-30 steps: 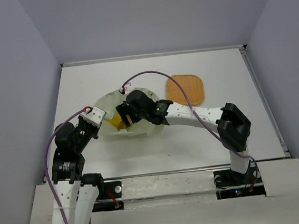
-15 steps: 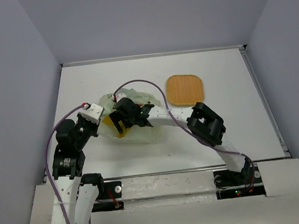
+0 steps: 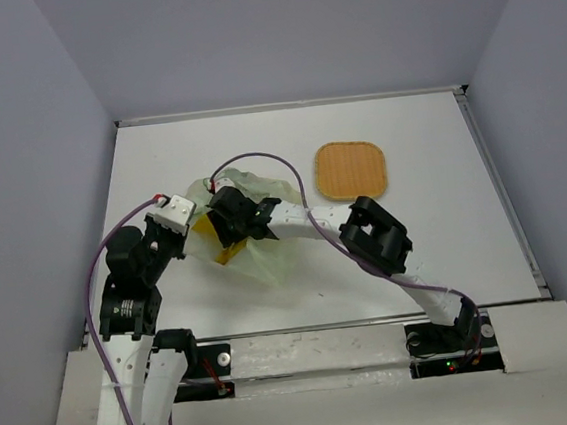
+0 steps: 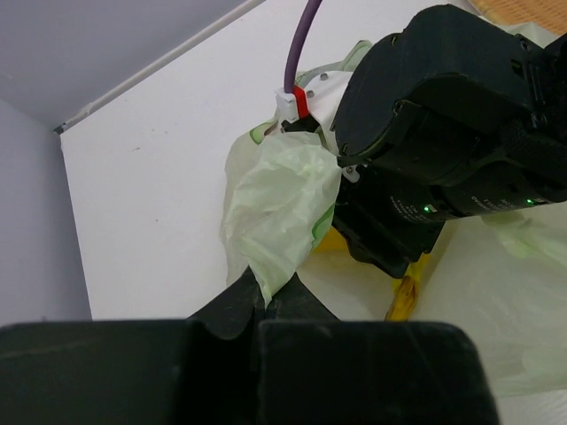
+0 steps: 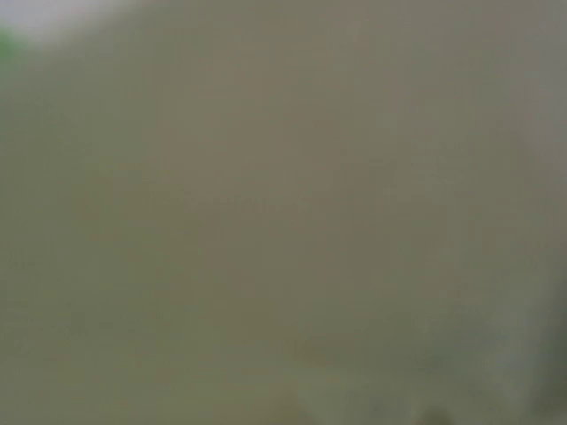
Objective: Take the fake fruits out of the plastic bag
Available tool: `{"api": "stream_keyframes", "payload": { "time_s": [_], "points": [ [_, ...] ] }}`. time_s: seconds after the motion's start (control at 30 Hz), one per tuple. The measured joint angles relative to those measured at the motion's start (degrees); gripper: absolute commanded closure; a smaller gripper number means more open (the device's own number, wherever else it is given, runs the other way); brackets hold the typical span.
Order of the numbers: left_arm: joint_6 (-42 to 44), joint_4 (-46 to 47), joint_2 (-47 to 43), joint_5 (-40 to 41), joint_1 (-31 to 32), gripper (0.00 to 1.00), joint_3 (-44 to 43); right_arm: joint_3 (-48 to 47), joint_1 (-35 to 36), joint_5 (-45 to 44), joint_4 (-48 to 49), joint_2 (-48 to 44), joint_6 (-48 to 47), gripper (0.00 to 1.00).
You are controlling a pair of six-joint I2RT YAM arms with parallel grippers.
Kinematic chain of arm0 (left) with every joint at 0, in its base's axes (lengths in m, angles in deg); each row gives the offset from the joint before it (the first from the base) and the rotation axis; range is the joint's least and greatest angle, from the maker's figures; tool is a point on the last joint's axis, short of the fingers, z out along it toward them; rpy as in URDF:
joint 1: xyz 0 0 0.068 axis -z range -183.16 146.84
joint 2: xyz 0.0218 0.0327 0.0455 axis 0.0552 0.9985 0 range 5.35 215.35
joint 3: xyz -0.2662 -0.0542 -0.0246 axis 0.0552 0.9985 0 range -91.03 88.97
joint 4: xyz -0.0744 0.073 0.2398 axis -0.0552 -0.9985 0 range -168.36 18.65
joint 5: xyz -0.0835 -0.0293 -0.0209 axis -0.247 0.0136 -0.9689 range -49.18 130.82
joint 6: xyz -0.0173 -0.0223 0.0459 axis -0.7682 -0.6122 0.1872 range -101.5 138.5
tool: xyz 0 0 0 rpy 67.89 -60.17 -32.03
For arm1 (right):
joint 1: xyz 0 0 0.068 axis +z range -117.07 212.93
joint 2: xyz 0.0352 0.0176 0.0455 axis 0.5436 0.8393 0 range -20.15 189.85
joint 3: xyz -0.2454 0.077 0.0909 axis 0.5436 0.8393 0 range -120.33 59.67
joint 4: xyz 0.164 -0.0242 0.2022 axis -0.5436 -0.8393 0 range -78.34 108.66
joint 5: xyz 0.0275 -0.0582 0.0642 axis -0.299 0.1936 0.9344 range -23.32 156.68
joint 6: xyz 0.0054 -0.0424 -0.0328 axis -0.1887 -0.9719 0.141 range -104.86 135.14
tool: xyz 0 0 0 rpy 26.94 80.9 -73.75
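Observation:
I will next raise my right gripper with the yellow fruit [image 3: 225,255], move it to the right in the top view and lower it to let the fruit go onto the woven mat [image 3: 350,171], which is empty.
The pale green plastic bag [image 3: 267,249] lies crumpled left of the table's centre. My left gripper [image 4: 266,299] is shut on a flap of the bag [image 4: 282,199] and holds that edge up. My right gripper [image 3: 226,240] is pushed into the bag's mouth, and its black head [image 4: 443,133] fills the opening in the left wrist view. Its fingers are hidden among the plastic. Yellow fake fruit [image 4: 406,299] shows under the right gripper, inside the bag. The same yellow fruit [image 3: 225,255] shows in the top view. The right wrist view is a grey-green blur.
An orange woven mat [image 3: 353,170] lies flat at the back right of the white table [image 3: 448,247]. The right arm's elbow [image 3: 374,236] hangs over the table's middle. Grey walls close in both sides.
The right arm has reached further left and deeper into the bag, its elbow swinging left. The bag has been pushed and reshaped. The left gripper keeps its hold on the bag's edge.

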Motion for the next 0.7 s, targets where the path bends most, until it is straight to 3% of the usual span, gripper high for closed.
{"api": "stream_keyframes", "payload": {
  "time_s": [0.13, 0.2, 0.43, 0.7],
  "points": [
    [-0.4, 0.0, 0.0, 1.0, 0.0, 1.0, 0.0, 0.0, 0.0, -0.9, -0.2, -0.1, 0.5, 0.78],
    [-0.6, 0.0, 0.0, 1.5, 0.0, 1.0, 0.0, 0.0, 0.0, -1.3, -0.4, -0.2, 0.5, 0.79],
    [-1.7, 1.4, 0.5, 4.5, 0.0, 1.0, 0.0, 0.8, 0.0, -3.5, -4.6, -4.6, -1.6, 0.99],
    [-7.1, 4.8, 5.8, 13.2, 0.0, 1.0, -0.6, 6.9, 0.0, -3.8, -5.7, -24.1, -8.2, 0.99]
  ]
}}
